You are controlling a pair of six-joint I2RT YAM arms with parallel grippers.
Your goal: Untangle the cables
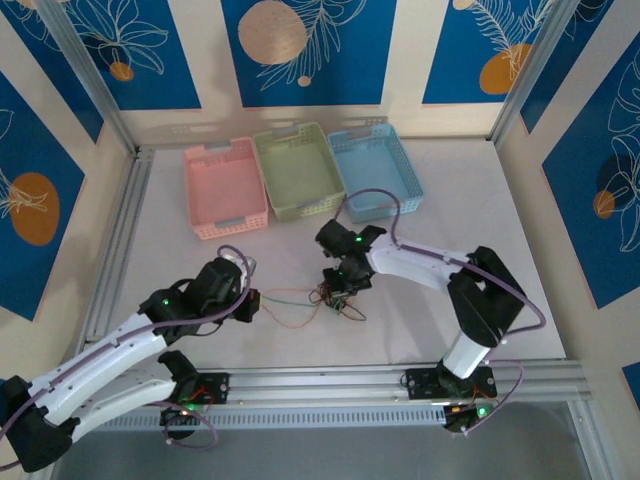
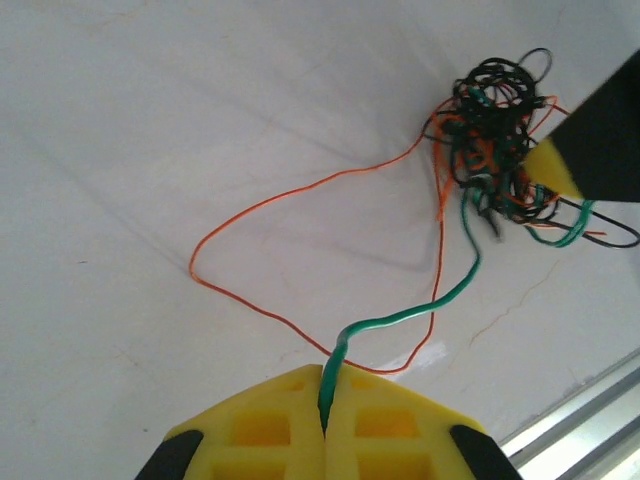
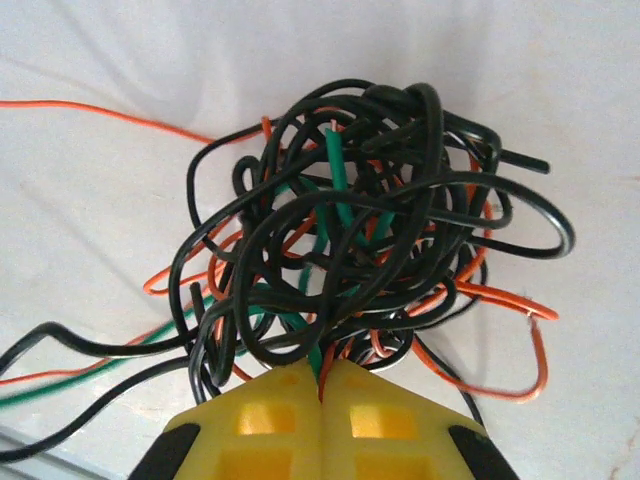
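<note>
My right gripper lifts the pinched cables next and draws them outward to bare tabletop by the blue basket (image 1: 408,226), clear of the knot, and releases them there.
The cables lie as a knot of black, orange and green strands (image 1: 336,294) on the white table, between my two grippers. My left gripper (image 2: 325,372) is shut on the end of a green cable (image 2: 440,300) that runs up to the tangle (image 2: 495,140). A thin orange cable (image 2: 260,205) loops out across the table beside it. My right gripper (image 3: 322,372) is shut on green and orange strands at the near edge of the knot (image 3: 360,220). In the top view the left gripper (image 1: 252,303) sits left of the knot and the right gripper (image 1: 345,285) directly over it.
Three baskets stand in a row behind the knot: pink (image 1: 231,226), green (image 1: 310,207) and blue (image 1: 412,170). An aluminium rail (image 1: 380,380) runs along the table's near edge. Purple arm cables (image 1: 375,195) arc over the right arm.
</note>
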